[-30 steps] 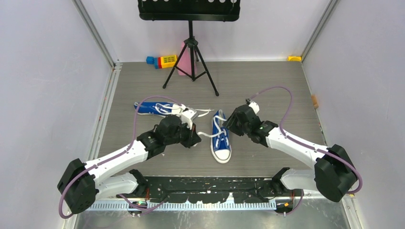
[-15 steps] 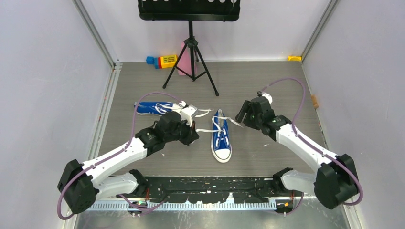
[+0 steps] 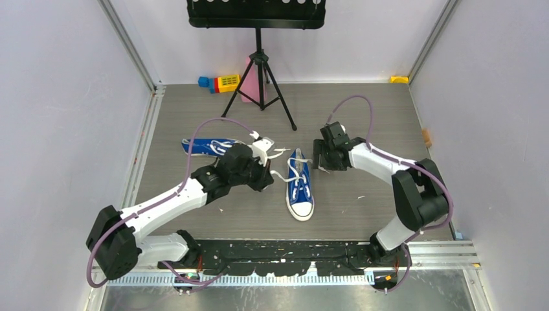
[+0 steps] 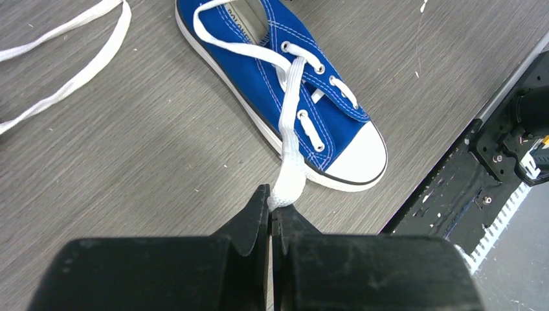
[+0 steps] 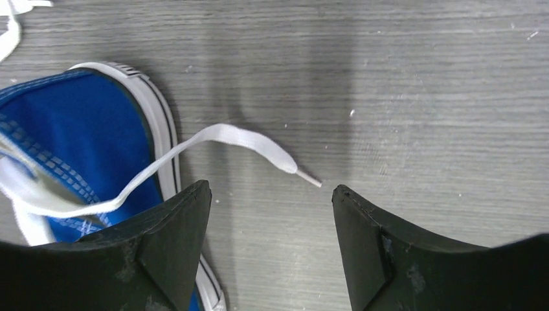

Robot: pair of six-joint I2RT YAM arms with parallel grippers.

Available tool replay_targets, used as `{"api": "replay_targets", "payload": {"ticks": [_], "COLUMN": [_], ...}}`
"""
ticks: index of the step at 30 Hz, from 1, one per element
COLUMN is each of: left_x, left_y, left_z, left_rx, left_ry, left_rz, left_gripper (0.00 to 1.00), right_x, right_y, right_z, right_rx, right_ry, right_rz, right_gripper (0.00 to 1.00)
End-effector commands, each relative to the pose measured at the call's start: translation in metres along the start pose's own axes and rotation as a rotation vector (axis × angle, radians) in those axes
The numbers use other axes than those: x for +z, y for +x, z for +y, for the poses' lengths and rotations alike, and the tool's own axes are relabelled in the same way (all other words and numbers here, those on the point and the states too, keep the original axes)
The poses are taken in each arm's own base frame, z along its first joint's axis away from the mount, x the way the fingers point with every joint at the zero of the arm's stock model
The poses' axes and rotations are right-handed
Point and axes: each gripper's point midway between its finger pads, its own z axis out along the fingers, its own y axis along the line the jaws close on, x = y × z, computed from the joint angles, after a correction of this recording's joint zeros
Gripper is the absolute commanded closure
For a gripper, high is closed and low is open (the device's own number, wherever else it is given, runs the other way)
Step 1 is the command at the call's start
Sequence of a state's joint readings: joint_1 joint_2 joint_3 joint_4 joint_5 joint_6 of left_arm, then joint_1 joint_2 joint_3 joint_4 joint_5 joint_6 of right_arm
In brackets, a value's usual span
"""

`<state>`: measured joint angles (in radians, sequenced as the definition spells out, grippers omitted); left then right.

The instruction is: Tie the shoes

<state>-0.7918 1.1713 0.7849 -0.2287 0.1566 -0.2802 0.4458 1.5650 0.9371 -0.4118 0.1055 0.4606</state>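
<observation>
Next, my right gripper moves down onto the loose lace end (image 3: 322,169) (image 5: 280,157) below it, beside the shoe's heel, and closes.
One blue sneaker (image 3: 300,186) stands mid-floor, white toe cap toward the arms. It also shows in the left wrist view (image 4: 294,97) and the right wrist view (image 5: 71,136). The other sneaker (image 3: 208,146) lies on its side to the left, partly behind the left arm. My left gripper (image 3: 264,180) is shut on a white lace (image 4: 289,165), which runs slack from the middle shoe's eyelets to the fingertips (image 4: 262,201). My right gripper (image 5: 270,190) is open and empty beside the shoe's heel (image 3: 318,162). The other lace end (image 5: 259,142) lies loose on the floor just ahead of it.
A black tripod stand (image 3: 259,84) stands at the back centre, with colourful toy blocks (image 3: 220,83) and a pink object (image 3: 248,84) by it. A loose lace (image 4: 71,61) lies left of the shoe. The black base rail (image 3: 278,259) runs along the near edge.
My right gripper drew a lace out to the right, then let it go and swung back beside the shoe's heel. My left gripper kept its lace and shifted slightly.
</observation>
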Motion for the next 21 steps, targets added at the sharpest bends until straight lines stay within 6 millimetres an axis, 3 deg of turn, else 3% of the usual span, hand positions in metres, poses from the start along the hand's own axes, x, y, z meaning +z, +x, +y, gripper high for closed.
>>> {"api": "replay_targets", "payload": {"ticks": [1,5,11,13,16,17,21], "left_x": [0.0,0.001,0.002,0.003,0.008,0.01,0.018], "left_y": [-0.03,-0.039,-0.054,-0.058,-0.063,-0.065,-0.072], "left_z": [-0.003,-0.002,0.002,0.003,0.004,0.003,0.003], "left_rx": [0.033,0.043,0.034,0.028,0.014,0.014,0.018], "left_ry": [0.003,-0.011,-0.038,-0.041,-0.035,-0.029,-0.018], "left_rz": [-0.062,-0.071,-0.08,-0.086,-0.084,-0.085,-0.082], "left_gripper": [1.0,1.0,1.0,1.0,1.0,1.0,1.0], "right_x": [0.006,0.018,0.035,0.038,0.034,0.03,0.001], "right_y": [-0.017,-0.015,-0.002,-0.002,-0.005,-0.008,-0.022], "right_z": [0.002,0.001,0.006,0.004,0.001,0.0,0.001], "right_rx": [-0.07,-0.092,-0.086,-0.082,-0.082,-0.08,-0.068], "right_ry": [0.023,0.039,0.014,0.027,0.045,0.045,0.029], "right_rz": [-0.022,0.002,0.052,0.051,0.036,0.022,-0.046], "right_gripper": [0.28,0.31,0.43,0.58,0.92,0.98,1.0]}}
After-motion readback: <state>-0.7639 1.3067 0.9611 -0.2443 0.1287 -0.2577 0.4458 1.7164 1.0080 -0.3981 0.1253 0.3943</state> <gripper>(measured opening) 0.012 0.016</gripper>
